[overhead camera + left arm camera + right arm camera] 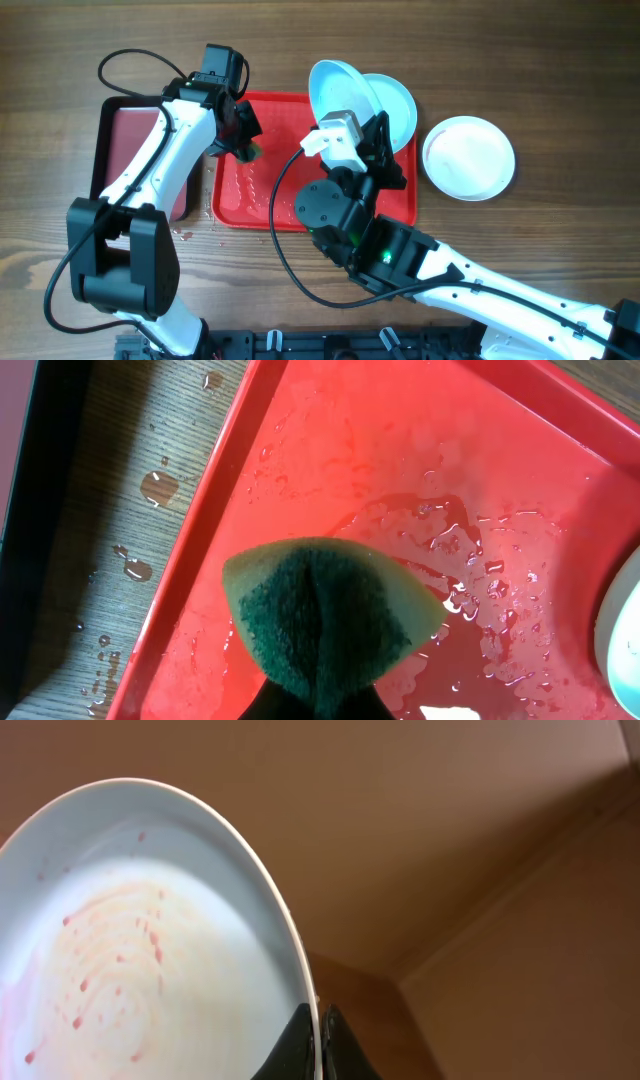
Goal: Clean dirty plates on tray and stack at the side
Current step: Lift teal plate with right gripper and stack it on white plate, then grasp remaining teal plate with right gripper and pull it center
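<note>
I will next carry the plate to the right in the overhead view with my right gripper, lower it flat onto the white plate [468, 157] and release it there, because that starts the stack.
The red tray [250, 205] lies mid-table, wet with droplets [470, 550]. My right gripper [372, 135] is shut on the rim of a light blue plate [340, 90], held tilted up over the tray's far right. In the right wrist view that plate [130, 960] shows reddish smears, with my fingers [320, 1040] pinching its rim. A second light blue plate [398, 105] lies behind it on the tray's right corner. The white plate [468, 157] sits on the table right of the tray. My left gripper [243, 135] is shut on a green-and-yellow sponge [325, 615] above the tray's left part.
A black-rimmed tray with maroon inside [130, 150] sits left of the red tray, partly under my left arm. Water drops [155, 485] lie on the wood between the two trays. A black cable loops over the tray's front.
</note>
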`<state>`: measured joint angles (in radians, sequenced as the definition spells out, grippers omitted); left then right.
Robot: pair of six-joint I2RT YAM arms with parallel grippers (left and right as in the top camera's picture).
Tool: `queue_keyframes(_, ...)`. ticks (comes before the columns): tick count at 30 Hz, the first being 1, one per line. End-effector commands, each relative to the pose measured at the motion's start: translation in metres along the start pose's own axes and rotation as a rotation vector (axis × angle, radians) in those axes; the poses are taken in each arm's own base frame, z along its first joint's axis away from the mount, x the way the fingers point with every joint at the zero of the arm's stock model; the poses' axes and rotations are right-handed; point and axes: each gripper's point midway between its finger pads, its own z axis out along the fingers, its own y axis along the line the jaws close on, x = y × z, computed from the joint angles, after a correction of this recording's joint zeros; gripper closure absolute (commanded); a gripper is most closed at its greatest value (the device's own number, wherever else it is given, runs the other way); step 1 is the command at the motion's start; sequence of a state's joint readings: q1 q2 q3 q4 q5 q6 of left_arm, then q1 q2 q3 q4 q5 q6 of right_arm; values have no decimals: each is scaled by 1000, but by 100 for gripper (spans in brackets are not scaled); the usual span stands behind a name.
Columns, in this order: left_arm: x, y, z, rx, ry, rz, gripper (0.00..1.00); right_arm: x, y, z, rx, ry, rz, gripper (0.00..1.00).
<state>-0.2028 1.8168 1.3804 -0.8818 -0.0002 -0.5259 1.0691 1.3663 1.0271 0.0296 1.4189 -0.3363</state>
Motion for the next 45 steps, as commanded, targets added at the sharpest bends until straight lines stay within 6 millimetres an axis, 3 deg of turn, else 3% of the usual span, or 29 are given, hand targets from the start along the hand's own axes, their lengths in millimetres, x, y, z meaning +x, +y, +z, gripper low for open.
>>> queue_keyframes(1,5,-1,6,1,21,-4,96,26,32,-2,-138,30,141,96)
queue_keyframes(3,5,-1,6,1,21,-4,96,60,73,-10,-377,177,266,96)
queue_keyframes(5,5,0,6,0,22,-4,96,91,91,-8,-492,387,447,96)
queue_keyframes(7,5,0,6,0,22,-4,96,103,102,-1,-629,555,584,96)
queue_keyframes(11,5,0,6,0,22,-4,96,130,71,43,-698,777,816,96)
queue_keyframes(14,5,0,6,0,22,-4,96,185,15,89,-543,927,981,96)
queue_keyframes(16,5,0,6,0,22,-4,96,218,-17,103,-412,980,1015,96)
queue_keyframes(17,5,0,6,0,22,-4,96,250,-42,111,-286,1037,1037,96)
queue_keyframes(18,5,-1,6,1,21,-4,96,271,-52,114,-233,1077,1045,96)
queue_keyframes(20,5,0,6,0,21,-4,96,314,-64,113,-146,1156,1062,96)
queue_keyframes(23,5,0,6,0,22,-4,96,354,-65,110,-77,1236,1033,96)
queue_keyframes(26,5,0,6,0,22,-4,96,378,-53,104,-64,1316,977,96)
queue_keyframes(27,5,0,6,0,22,-4,96,380,-49,104,-94,1322,957,93)
queue_keyframes(29,5,0,6,0,22,-4,96,374,-38,105,-211,1314,934,61)
queue_keyframes(31,6,-2,6,7,26,-4,96,347,-33,112,-332,1289,969,55)
queue_keyframes(34,7,-3,6,16,32,-4,96,272,-29,135,-547,1138,942,53)
queue_keyframes(36,7,-3,6,16,32,-4,96,217,-7,143,-653,1013,883,50)
queue_keyframes(37,7,-3,6,16,32,-4,96,206,5,141,-652,1004,899,48)
queue_keyframes(40,7,-3,6,16,32,-4,96,200,50,132,-647,1050,892,47)
queue_keyframes(43,7,-3,6,15,32,-4,96,225,95,124,-618,1170,858,51)
queue_keyframes(45,7,-3,6,15,32,-4,96,240,123,123,-630,1209,827,60)
